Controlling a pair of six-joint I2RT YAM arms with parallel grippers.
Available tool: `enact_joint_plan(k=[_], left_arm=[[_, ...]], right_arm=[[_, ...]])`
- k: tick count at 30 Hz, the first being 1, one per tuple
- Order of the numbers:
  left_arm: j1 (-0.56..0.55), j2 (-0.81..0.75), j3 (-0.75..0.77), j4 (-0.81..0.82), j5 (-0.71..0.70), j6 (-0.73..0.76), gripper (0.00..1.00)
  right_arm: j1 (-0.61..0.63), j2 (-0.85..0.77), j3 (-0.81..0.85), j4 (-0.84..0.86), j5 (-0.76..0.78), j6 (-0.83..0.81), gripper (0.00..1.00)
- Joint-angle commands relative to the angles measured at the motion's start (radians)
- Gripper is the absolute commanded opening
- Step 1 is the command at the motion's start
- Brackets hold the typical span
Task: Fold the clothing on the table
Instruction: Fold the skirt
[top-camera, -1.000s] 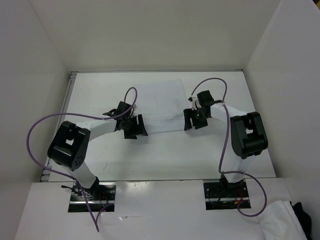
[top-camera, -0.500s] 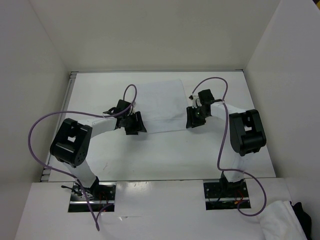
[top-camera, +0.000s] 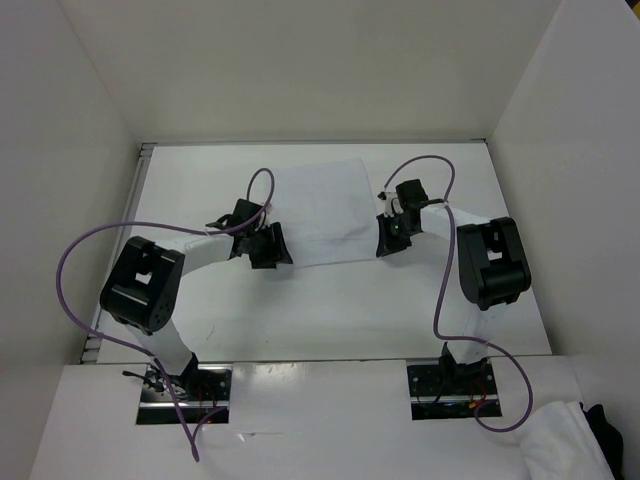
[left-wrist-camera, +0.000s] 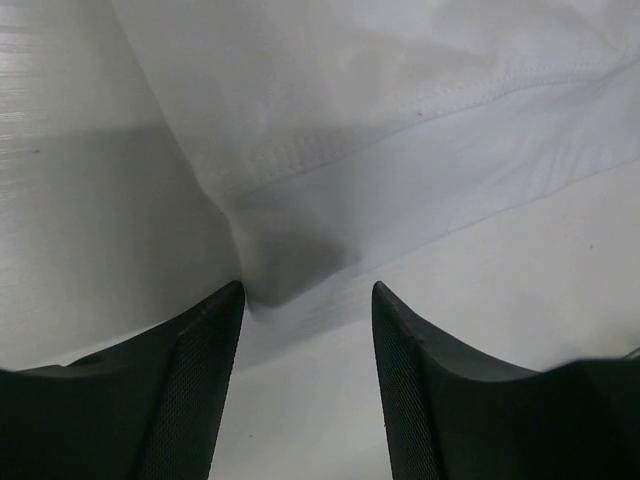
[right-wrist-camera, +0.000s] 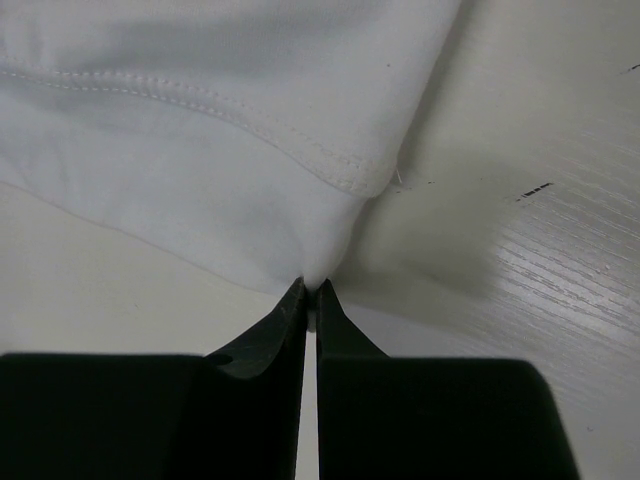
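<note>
The pinched corner goes up with my right gripper next, then outward and down toward the clothing's far corner (top-camera: 359, 164), since the cloth still lies spread between the two corners. My right gripper will then release it.
The clothing (top-camera: 320, 208) is a small plain white garment lying flat on the white table (top-camera: 330, 310), between the two arms. At its near left corner sits my left gripper (top-camera: 268, 248), open. In the left wrist view that hemmed corner (left-wrist-camera: 292, 268) lies just ahead of the gripper (left-wrist-camera: 307, 292), nearer the left finger (left-wrist-camera: 205, 360), and nothing is pinched. My right gripper (top-camera: 388, 238) is at the near right corner. The right wrist view shows the gripper (right-wrist-camera: 312, 287) shut on that corner of the clothing (right-wrist-camera: 250, 190), which bunches up at the tips.
White walls (top-camera: 70, 150) enclose the table on the left, back and right. A bulky white cloth bundle (top-camera: 560, 440) lies off the table at the bottom right, beside the right arm's base (top-camera: 450, 385). Purple cables (top-camera: 75, 250) loop off both arms.
The right gripper has closed from wide open onto the garment's near right corner. The left gripper has narrowed a little and edged up to the near left corner.
</note>
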Motion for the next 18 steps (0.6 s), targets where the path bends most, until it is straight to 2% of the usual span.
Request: enact_joint_plan(k=[1,5,8,12,14,16,18], left_arm=[[0.004,-0.007,-0.029,-0.041,-0.04,0.008,0.63],[0.004,-0.007,-0.038,-0.041,-0.04,0.008,0.64],[0.004,-0.007,-0.038,-0.05,-0.04,0.008,0.59],[0.004,-0.007,-0.047,-0.068,-0.059,0.008,0.47],[0.004,-0.007,-0.058,-0.068,-0.059,-0.001,0.38],[0.004,-0.007,-0.058,-0.068,-0.068,-0.001,0.37],[0.004,-0.007,-0.058,-0.068,-0.077,-0.001,0.3]], right_arm=[[-0.001,0.037,0.003,-0.004,0.022,-0.017,0.05],[-0.001,0.037,0.003,-0.004,0.022,-0.017,0.01],[-0.001,0.037,0.003,-0.004,0.022,-0.017,0.01],[-0.001,0.037,0.003,-0.004,0.022,-0.017,0.01],[-0.001,0.037,0.003,-0.004,0.022,-0.017,0.01],[-0.001,0.037,0.003,-0.004,0.022,-0.017,0.01],[-0.001,0.037,0.003,-0.004,0.022,-0.017,0.01]])
